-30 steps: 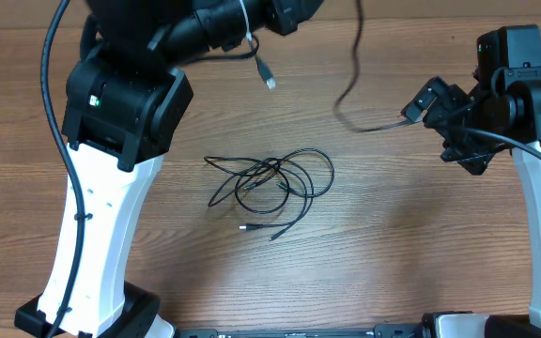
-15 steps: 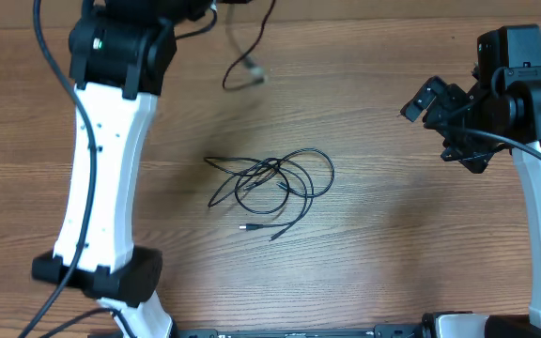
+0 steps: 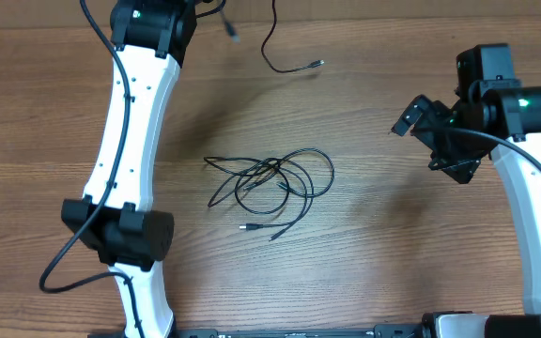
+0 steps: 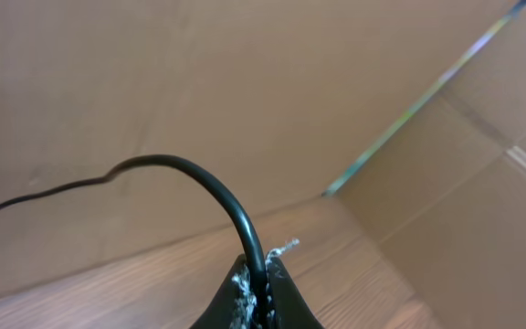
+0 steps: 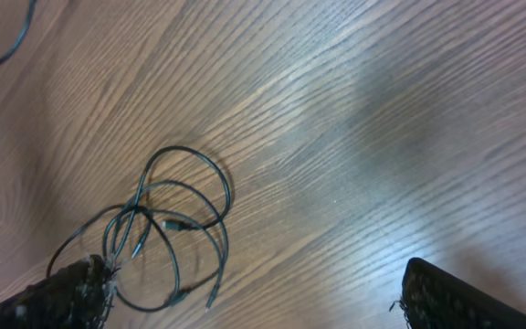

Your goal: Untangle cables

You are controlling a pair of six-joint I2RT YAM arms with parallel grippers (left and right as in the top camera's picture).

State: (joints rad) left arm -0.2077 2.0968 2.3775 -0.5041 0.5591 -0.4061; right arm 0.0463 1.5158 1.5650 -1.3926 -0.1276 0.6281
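Note:
I will next swing my left gripper's cable to the left in the overhead view, then down toward the table's far corner [image 3: 40, 72], clear of the tangle.
A loose tangle of thin black cables [image 3: 272, 188] lies in the middle of the wooden table, and it also shows low on the left as cables [image 5: 164, 228] in the right wrist view. One separate cable [image 3: 269, 49] hangs at the far edge, its silvery plug tip [image 3: 318, 63] resting on the table. My left gripper [image 4: 263, 267] is shut on this cable [image 4: 199, 175], which arcs away to the left. In the overhead view that gripper lies beyond the top edge. My right gripper [image 3: 415, 146] hovers wide open to the right of the tangle, with nothing between its fingers [image 5: 450, 297].
The white left arm [image 3: 130, 141] stretches from the near edge up to the far left. The right arm [image 3: 533, 188] stands along the right side. Brown cardboard walls [image 4: 446, 183] rise behind the far edge of the table.
The left arm has swung back toward the far edge, carrying its cable up and away from the right gripper. The right gripper has moved slightly down. The tangle has not moved.

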